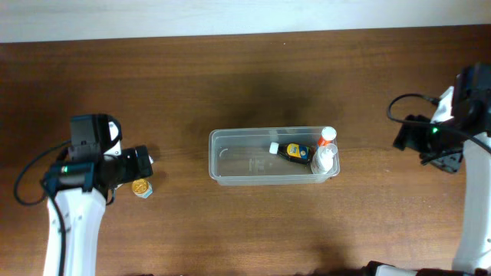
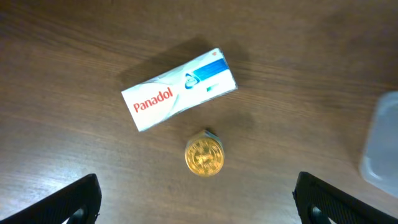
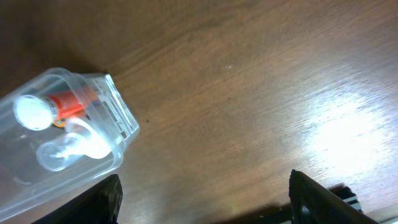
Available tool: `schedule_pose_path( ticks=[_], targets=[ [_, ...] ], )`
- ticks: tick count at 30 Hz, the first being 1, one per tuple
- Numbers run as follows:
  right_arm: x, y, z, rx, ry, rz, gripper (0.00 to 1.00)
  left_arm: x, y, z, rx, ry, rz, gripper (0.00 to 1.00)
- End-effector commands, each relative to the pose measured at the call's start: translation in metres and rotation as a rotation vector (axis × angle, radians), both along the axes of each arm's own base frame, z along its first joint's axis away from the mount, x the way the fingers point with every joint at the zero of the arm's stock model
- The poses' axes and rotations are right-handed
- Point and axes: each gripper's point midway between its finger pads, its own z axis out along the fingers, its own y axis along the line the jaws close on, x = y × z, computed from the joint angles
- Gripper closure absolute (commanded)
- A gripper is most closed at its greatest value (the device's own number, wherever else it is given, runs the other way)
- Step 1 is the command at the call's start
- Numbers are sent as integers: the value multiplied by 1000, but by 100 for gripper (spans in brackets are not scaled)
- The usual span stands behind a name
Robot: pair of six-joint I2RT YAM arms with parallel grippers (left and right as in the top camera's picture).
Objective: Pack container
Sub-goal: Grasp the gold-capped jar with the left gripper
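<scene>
The small gold-lidded jar (image 2: 204, 155) stands below, apart from the Panadol box (image 2: 179, 89), so my left gripper next needs to lower its open fingers to either side of that jar and close.
The clear plastic container (image 1: 230, 163) sits mid-table and holds a dark bottle (image 1: 294, 152), a white-capped orange bottle (image 1: 327, 138) and a clear bottle (image 1: 324, 159) at its right end. Its corner shows in the right wrist view (image 3: 118, 134) and at the edge of the left wrist view (image 2: 384, 146). A white Panadol box (image 2: 179, 89) and a small gold-lidded jar (image 2: 204, 156) lie on the wood under my left gripper (image 2: 198, 202), which is open and empty above them. The jar also shows in the overhead view (image 1: 141, 186). My right gripper (image 3: 205, 199) is open and empty, right of the container.
The wooden table (image 1: 245, 77) has a pale strip along its far edge. The left arm (image 1: 77, 184) covers the Panadol box in the overhead view. The right arm (image 1: 460, 115) with its cable is at the far right.
</scene>
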Motion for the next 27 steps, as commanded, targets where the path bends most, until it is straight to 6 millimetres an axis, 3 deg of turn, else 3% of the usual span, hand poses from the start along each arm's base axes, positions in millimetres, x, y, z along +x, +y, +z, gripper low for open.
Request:
schedule_pose_path(
  ticks=[1,8,16,18,22,27],
  targets=[
    [-5,8,-19,22,43,29,23,10,1,-17,3,55,-17,1],
    [-9,8,-40,22,79,33,23,24,-4,-44,-43,103,-33,1],
    [-7,7,-41,19,70,36,23,41,-6,-55,-53,87,-63,1],
    [-7,7,-41,18,69,42,23,35,-7,-58,-57,115,-68,1],
    [-7,7,-41,18,69,42,23,-2,-12,-66,-104,260,10,1],
    [-7,7,-41,18,69,42,23,-23,-15,-79,-128,341,78,1]
  ],
)
